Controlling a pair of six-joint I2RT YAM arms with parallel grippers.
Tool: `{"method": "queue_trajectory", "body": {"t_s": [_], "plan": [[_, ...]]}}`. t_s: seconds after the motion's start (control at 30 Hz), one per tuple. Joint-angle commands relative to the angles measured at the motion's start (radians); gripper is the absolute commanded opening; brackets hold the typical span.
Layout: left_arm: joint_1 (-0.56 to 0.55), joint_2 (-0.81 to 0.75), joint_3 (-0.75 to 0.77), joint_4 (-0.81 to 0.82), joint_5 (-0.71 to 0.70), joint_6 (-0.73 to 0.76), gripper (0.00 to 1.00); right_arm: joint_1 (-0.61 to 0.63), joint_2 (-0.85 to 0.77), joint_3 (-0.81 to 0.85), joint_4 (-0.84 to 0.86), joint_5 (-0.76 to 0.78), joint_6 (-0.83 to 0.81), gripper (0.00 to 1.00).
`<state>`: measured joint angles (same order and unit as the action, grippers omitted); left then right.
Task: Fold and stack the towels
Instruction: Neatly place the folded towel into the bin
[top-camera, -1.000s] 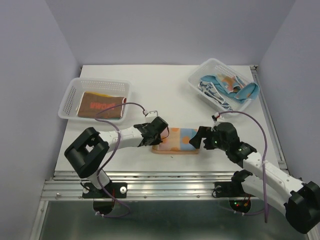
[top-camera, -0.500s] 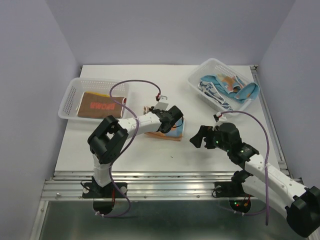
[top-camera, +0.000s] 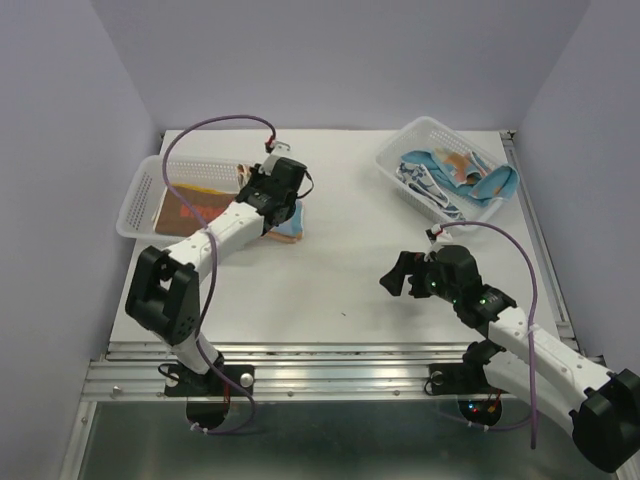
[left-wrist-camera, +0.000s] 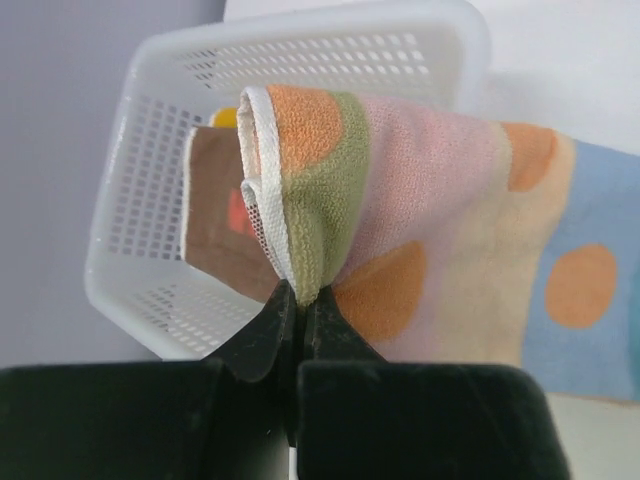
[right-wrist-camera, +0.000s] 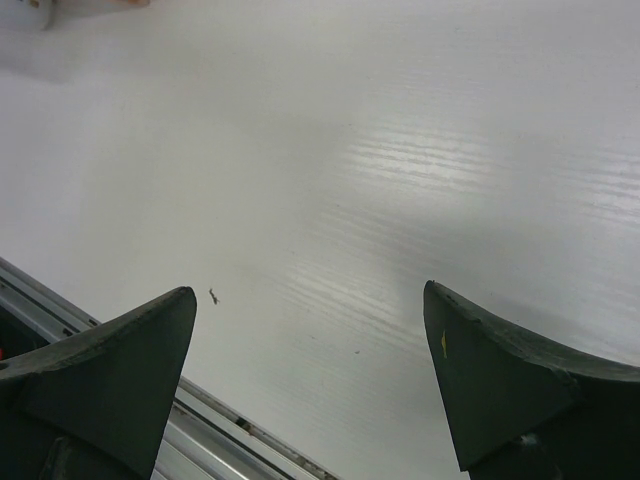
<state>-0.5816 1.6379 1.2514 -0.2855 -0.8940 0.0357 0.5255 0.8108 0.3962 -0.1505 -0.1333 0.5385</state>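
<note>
My left gripper next goes left in the top view and lowers onto the orange-red and brown towel (top-camera: 195, 210) to release. This is because its pastel towel (top-camera: 288, 228) overhangs the basket's rim.
My left gripper (top-camera: 272, 200) (left-wrist-camera: 298, 300) is shut on the folded edge of a pastel towel (top-camera: 288, 228) (left-wrist-camera: 440, 240) with orange dots and a blue band. The towel hangs from the jaws at the right rim of the left white basket (top-camera: 140, 195) (left-wrist-camera: 140, 220). A folded orange-red and brown towel (top-camera: 195, 210) (left-wrist-camera: 212, 225) lies in that basket, with a sliver of mustard yellow (left-wrist-camera: 225, 117) behind it. My right gripper (top-camera: 393, 277) (right-wrist-camera: 310, 300) stands wide open over bare table, holding nothing.
A second white basket (top-camera: 400, 150) at the back right holds rumpled blue-white and teal-edged towels (top-camera: 450, 175). The metal rail (right-wrist-camera: 200, 425) of the table's near edge runs just below the right gripper.
The left gripper has carried the folded pastel towel from the front middle of the table up and back-left to the left basket. The right gripper drew slightly away and stayed open.
</note>
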Motion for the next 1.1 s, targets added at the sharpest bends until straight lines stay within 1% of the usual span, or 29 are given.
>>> {"method": "queue_trajectory", "body": {"t_s": [0.0, 0.03, 0.07, 0.1, 0.33, 0.4, 0.47, 0.53, 0.6, 0.67, 0.8, 0.9, 1.0, 1.07], "plan": [[0.061, -0.110, -0.023, 0.130, 0.129, 0.215, 0.00, 0.008, 0.007, 0.006, 0.020, 0.023, -0.017, 1.00], [0.078, -0.121, -0.023, 0.137, 0.171, 0.216, 0.00, 0.008, 0.010, 0.007, 0.020, 0.023, -0.015, 1.00], [0.097, -0.131, -0.023, 0.141, 0.206, 0.252, 0.00, 0.008, 0.013, 0.009, 0.017, 0.024, -0.017, 1.00], [0.129, -0.142, -0.009, 0.120, 0.233, 0.257, 0.00, 0.007, 0.016, 0.012, 0.009, 0.030, -0.018, 1.00], [0.287, -0.135, 0.013, 0.068, 0.351, 0.339, 0.00, 0.008, 0.016, 0.001, 0.020, 0.043, -0.026, 1.00], [0.363, -0.113, 0.032, 0.022, 0.400, 0.363, 0.00, 0.008, 0.024, -0.010, 0.044, 0.028, -0.026, 1.00], [0.393, -0.099, 0.042, -0.003, 0.414, 0.380, 0.00, 0.007, 0.034, -0.019, 0.054, 0.012, -0.025, 1.00], [0.410, -0.101, 0.028, 0.014, 0.411, 0.398, 0.00, 0.008, 0.041, -0.020, 0.063, 0.014, -0.026, 1.00], [0.428, -0.122, 0.013, 0.023, 0.496, 0.417, 0.00, 0.007, 0.054, -0.019, 0.062, 0.012, -0.029, 1.00], [0.437, -0.154, -0.026, 0.029, 0.556, 0.475, 0.00, 0.007, 0.057, -0.019, 0.062, 0.015, -0.031, 1.00], [0.447, -0.188, -0.130, 0.103, 0.547, 0.532, 0.00, 0.008, 0.062, -0.023, 0.068, 0.017, -0.029, 1.00], [0.465, -0.178, -0.121, 0.091, 0.561, 0.530, 0.00, 0.008, 0.070, -0.026, 0.075, 0.017, -0.028, 1.00], [0.471, -0.167, -0.119, 0.104, 0.505, 0.530, 0.00, 0.008, 0.080, -0.026, 0.078, 0.018, -0.026, 1.00], [0.474, -0.170, -0.124, 0.137, 0.439, 0.538, 0.00, 0.007, 0.087, -0.028, 0.075, 0.020, -0.025, 1.00]]}}
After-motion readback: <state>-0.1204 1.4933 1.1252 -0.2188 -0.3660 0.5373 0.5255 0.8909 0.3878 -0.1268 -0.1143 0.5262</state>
